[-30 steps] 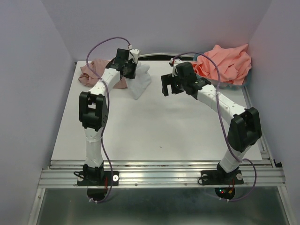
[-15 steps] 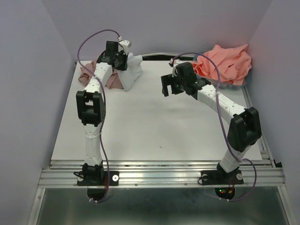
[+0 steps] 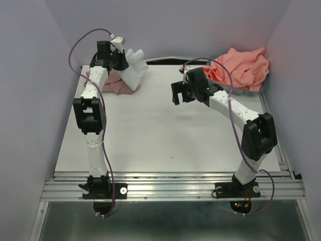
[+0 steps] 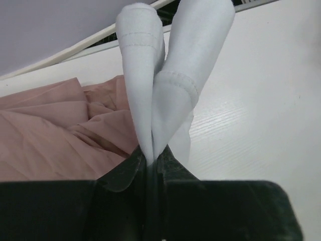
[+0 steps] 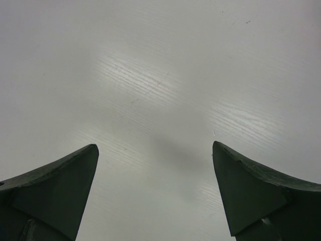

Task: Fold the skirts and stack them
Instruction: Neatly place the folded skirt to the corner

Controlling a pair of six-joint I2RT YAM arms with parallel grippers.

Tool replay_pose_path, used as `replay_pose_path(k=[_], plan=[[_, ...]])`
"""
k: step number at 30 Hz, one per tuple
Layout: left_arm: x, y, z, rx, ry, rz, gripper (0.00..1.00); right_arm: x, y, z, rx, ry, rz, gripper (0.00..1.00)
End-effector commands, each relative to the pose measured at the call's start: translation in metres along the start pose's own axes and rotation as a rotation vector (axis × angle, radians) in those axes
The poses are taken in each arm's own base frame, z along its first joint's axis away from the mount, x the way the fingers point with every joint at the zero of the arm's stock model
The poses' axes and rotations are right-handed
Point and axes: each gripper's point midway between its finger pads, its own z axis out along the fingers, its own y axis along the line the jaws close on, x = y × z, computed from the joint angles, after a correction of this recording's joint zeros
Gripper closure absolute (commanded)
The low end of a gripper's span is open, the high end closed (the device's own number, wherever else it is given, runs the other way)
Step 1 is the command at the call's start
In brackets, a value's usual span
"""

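The crumpled mauve-pink skirt point(image 3: 113, 83) point(image 4: 55, 134) lies below the left gripper, to the left in the top view, so the gripper will move that way and then down to release.
My left gripper point(image 3: 118, 58) is shut on the pale white-blue skirt point(image 3: 133, 70) at the table's far left corner and holds it up, folded over. In the left wrist view the white skirt point(image 4: 165, 75) hangs pinched between the jaws of the left gripper point(image 4: 152, 159). The mauve-pink skirt point(image 3: 114, 83) lies crumpled on the table under it, also in the left wrist view point(image 4: 55, 135). The coral-salmon cloth point(image 3: 241, 68) is heaped at the far right. My right gripper point(image 3: 179, 94) hovers open and empty over bare table, as the right wrist view shows point(image 5: 155, 150).
A teal basket rim point(image 3: 261, 86) shows under the coral cloth at the far right. Grey walls close in the table on the left, back and right. The white table point(image 3: 165, 135) stretches toward the metal rail at the near edge.
My left gripper has carried the white-blue skirt back and to the left, over the mauve-pink skirt. The right gripper has shifted only slightly.
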Motion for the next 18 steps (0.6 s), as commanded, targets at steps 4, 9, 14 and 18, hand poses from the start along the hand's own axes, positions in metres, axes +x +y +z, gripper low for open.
replay_pose_path(k=[4,9,14,18], plan=[[-0.029,0.061,-0.024,0.013,-0.156,-0.105,1.0,0.002,0.004,0.002,-0.02,-0.004,-0.015,0.0],[0.012,0.102,-0.017,-0.024,-0.117,-0.217,1.0,0.007,0.003,0.005,-0.018,0.011,-0.021,0.0],[0.053,0.136,-0.002,-0.099,-0.038,-0.247,0.89,0.012,0.005,0.012,-0.028,0.031,-0.013,0.0],[0.072,0.154,0.011,-0.154,0.008,-0.269,0.71,0.014,0.008,0.015,-0.041,0.048,-0.012,0.0]])
